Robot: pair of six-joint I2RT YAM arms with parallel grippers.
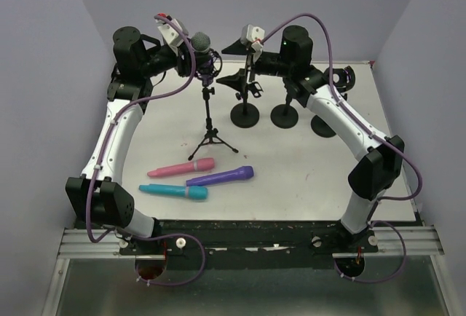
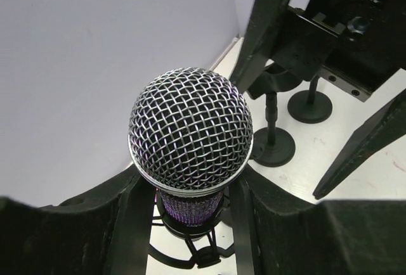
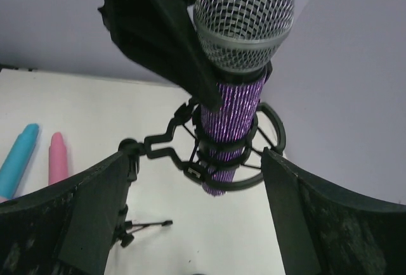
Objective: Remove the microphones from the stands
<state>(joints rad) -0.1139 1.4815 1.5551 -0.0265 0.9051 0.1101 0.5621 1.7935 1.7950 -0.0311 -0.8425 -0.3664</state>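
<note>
My left gripper rises next, as the microphone still sits in the mount, then goes back and down beside the pink microphone's far edge to release.
A microphone (image 1: 201,42) with a silver mesh head and a glittery purple body stands upright in the black shock mount (image 3: 166,143) of a small tripod stand (image 1: 212,138). My left gripper (image 1: 194,57) comes in from the left. Its fingers (image 2: 141,211) press on either side of the purple body just under the mesh head (image 2: 190,129). My right gripper (image 1: 223,68) is wide open to the right of the mount. In the right wrist view its fingers (image 3: 101,199) flank the mount with clear gaps, touching nothing. The microphone (image 3: 238,66) is still seated in the mount.
A pink (image 1: 182,167), a purple (image 1: 220,177) and a teal microphone (image 1: 175,191) lie on the table in front of the tripod. Three round-base stands (image 1: 245,114), (image 1: 284,116), (image 1: 322,125) stand to the right, under my right arm. Walls enclose the back and sides.
</note>
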